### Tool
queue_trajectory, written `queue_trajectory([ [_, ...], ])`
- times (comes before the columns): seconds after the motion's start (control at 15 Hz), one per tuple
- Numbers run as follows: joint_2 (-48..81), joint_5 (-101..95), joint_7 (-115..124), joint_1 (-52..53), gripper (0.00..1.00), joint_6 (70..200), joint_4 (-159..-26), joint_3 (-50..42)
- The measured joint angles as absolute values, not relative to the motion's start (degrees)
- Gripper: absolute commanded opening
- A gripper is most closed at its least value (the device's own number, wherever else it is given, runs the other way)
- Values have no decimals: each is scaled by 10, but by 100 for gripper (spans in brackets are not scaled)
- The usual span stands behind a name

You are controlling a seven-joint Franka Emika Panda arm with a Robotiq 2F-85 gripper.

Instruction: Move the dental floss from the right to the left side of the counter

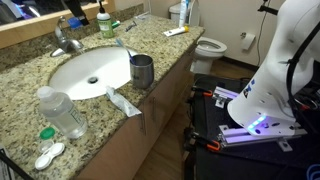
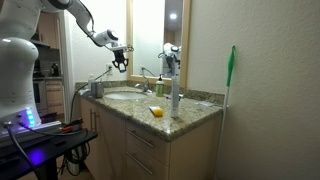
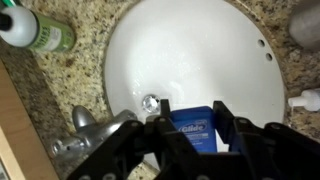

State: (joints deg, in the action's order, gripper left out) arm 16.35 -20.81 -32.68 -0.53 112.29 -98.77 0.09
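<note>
The robot's gripper should next move the dental floss sideways past the sink's rim toward the clear bottle, then down to the bare granite beside that bottle [image 1: 36, 85], which is empty.
In the wrist view my gripper [image 3: 193, 115] is shut on the dental floss [image 3: 190, 130], a small flat blue container held between the two black fingers. It hangs above the white oval sink [image 3: 200, 50], near the drain [image 3: 150, 102]. In an exterior view the gripper [image 2: 120, 62] is raised well above the speckled granite counter [image 2: 190, 112] over the sink area. The floss shows there as a small blue patch between the fingertips. The counter [image 1: 20, 90] and sink [image 1: 90, 70] also show in an exterior view where the gripper is at the top edge, with the blue floss in its fingers.
A metal cup [image 1: 142, 70], a white-and-orange tube [image 1: 122, 100], a clear bottle [image 1: 60, 110] and a white-and-green twin-round case [image 1: 50, 155] sit around the sink. The chrome faucet [image 1: 65, 42] stands behind it. A green-labelled bottle [image 3: 40, 30] stands on the counter. A toilet [image 1: 210, 47] stands beyond.
</note>
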Motion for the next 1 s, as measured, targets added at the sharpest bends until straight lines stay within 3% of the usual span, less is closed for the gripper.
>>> queue_trajectory([
  [0.47, 282, -198, -467, 10, 21, 1105, -910, 34],
  [0.53, 299, -206, -468, 18, 46, 1099, -898, 35],
  [0.67, 310, -207, -464, 24, 46, 1100, -893, 35],
  [0.73, 309, -207, -463, 24, 21, 1100, -893, 34],
  [1.0, 309, -207, -467, 23, 21, 1114, -891, 37],
])
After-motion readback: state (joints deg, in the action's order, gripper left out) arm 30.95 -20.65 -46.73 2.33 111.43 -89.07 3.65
